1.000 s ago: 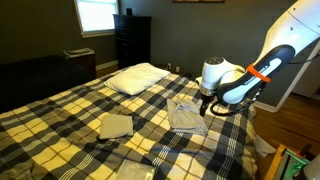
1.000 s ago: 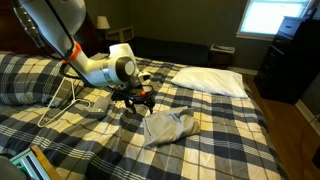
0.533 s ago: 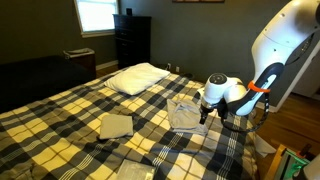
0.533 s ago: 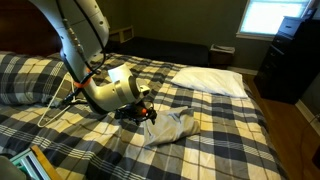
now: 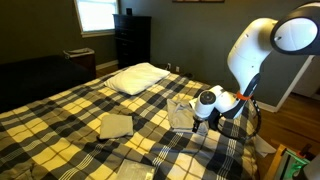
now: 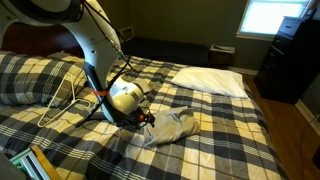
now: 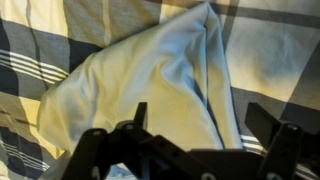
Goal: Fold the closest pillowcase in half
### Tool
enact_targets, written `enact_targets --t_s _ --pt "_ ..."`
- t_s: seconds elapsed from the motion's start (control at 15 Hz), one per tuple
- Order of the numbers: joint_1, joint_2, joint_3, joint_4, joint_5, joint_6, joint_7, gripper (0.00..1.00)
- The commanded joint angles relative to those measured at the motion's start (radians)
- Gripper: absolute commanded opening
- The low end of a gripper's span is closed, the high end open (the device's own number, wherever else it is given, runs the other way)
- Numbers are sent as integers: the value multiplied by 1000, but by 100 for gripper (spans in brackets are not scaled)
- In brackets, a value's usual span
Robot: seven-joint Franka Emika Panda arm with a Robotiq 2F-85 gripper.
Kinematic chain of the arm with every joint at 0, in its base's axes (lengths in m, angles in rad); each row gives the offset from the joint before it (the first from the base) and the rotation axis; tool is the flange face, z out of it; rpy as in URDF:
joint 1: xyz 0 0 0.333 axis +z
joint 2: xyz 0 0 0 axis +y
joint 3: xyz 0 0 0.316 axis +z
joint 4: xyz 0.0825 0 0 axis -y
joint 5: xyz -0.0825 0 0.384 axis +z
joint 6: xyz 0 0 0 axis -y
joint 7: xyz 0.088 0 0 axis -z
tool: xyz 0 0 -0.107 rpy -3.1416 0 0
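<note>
My gripper already has its two spread fingers on either side of the long fold [image 6: 151, 131] [image 7: 216, 124] at the pillowcase's near edge, so it will lower onto that fold of cloth next.
The pillowcase [image 5: 183, 113] is a light grey, rumpled cloth on the plaid bed, near the bed's side edge; it also shows in an exterior view [image 6: 173, 127]. In the wrist view the pillowcase [image 7: 150, 75] fills the middle, bunched with a long fold. My gripper [image 7: 200, 120] is open, its two fingers spread wide just above the cloth's near edge. In both exterior views the gripper [image 5: 204, 112] [image 6: 148, 118] is low at the pillowcase's edge. I cannot tell whether the fingers touch the cloth.
A plump white pillow [image 5: 137, 77] [image 6: 210, 80] lies at the head of the bed. One folded greyish cloth lies further along the blanket. A dark dresser [image 5: 132, 40] stands by the window. A white clothes hanger lies on the blanket.
The arm has folded down and the gripper has dropped from above the bed to the pillowcase's edge. The pillowcase has not visibly moved.
</note>
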Motion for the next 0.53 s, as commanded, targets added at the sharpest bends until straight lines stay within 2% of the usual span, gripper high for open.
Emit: enact_targets --t_s 0.0,0.47 --pt "42 129 8 102 -109 -43 193 100" --pt "68 284 11 238 -240 -139 253 100"
